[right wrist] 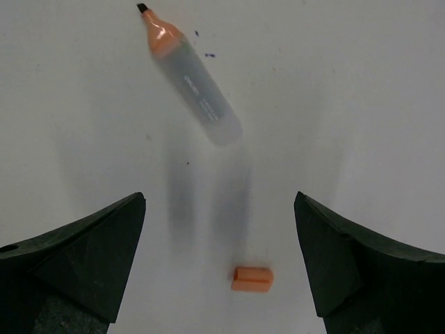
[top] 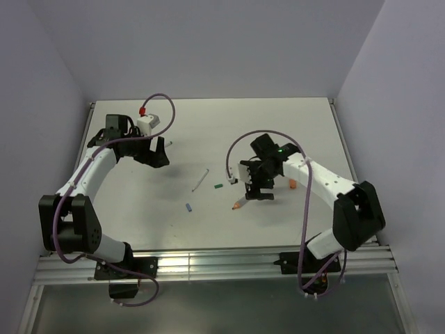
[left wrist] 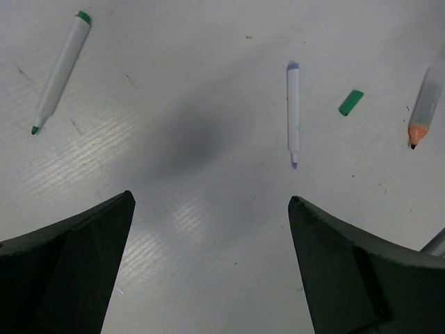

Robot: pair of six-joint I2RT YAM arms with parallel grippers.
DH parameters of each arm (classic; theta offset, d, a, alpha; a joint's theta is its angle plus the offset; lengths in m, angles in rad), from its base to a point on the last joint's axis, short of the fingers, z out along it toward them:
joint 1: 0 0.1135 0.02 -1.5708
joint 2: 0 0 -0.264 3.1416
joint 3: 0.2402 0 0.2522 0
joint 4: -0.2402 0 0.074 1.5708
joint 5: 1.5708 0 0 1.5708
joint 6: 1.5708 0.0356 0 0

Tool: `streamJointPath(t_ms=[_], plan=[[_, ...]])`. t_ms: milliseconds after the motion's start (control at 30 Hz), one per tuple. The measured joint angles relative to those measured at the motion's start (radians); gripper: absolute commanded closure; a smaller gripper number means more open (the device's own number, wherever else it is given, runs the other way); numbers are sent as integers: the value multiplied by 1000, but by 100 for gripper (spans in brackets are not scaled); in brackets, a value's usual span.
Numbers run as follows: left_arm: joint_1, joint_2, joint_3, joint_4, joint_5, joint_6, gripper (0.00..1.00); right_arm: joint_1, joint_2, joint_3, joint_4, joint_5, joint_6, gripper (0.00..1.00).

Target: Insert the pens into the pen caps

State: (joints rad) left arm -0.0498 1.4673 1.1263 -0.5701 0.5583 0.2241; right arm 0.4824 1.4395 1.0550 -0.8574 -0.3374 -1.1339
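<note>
The thick translucent pen's body lies slanted in the wrist view, so my right gripper will lower toward the left in the top view and turn to straddle it.
A thin white pen with a blue tip (left wrist: 293, 111) lies ahead of my left gripper (left wrist: 211, 199), which hangs open over bare table with nothing between its fingers. A second thin white pen, green-tipped (left wrist: 61, 69), lies far left, and a dark green pen cap (left wrist: 350, 102) sits right of the blue pen. The thick translucent pen with an orange end (right wrist: 191, 80) lies ahead of my open right gripper (right wrist: 219, 198). A small orange cap (right wrist: 252, 278) lies on the table between that gripper's fingers, untouched. From above, the blue cap (top: 188, 207) sits alone near the front.
The white table (top: 208, 229) is walled by lilac panels at the back and sides. Purple cables (top: 163, 104) loop over both arms. The left gripper (top: 158, 152) is at the left rear, the right gripper (top: 259, 189) right of centre. A metal rail (top: 208, 263) runs along the front.
</note>
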Motion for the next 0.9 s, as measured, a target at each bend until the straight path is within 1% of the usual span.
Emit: streamJointPath(t_ms=[100, 167, 433, 633, 733, 767, 867, 900], plan=[[0, 0, 0, -8, 10, 2, 0, 82, 96, 27, -6, 15, -60, 6], [0, -2, -2, -10, 11, 3, 1, 109, 140, 39, -5, 16, -87, 7], [0, -29, -31, 4, 10, 0, 1, 177, 203, 40, -8, 48, -178, 13], [0, -37, -34, 4, 32, 0, 1, 193, 283, 39, 3, 80, -217, 18], [0, -54, -44, 4, 35, -1, 1, 193, 297, 35, 16, 91, -227, 26], [0, -58, -45, 3, 36, -1, 0, 193, 299, 31, 27, 95, -230, 34], [0, -66, -45, 4, 40, -1, 1, 193, 304, 14, 53, 106, -238, 48], [0, -69, -45, 4, 40, -2, 1, 193, 305, 7, 61, 108, -240, 50]])
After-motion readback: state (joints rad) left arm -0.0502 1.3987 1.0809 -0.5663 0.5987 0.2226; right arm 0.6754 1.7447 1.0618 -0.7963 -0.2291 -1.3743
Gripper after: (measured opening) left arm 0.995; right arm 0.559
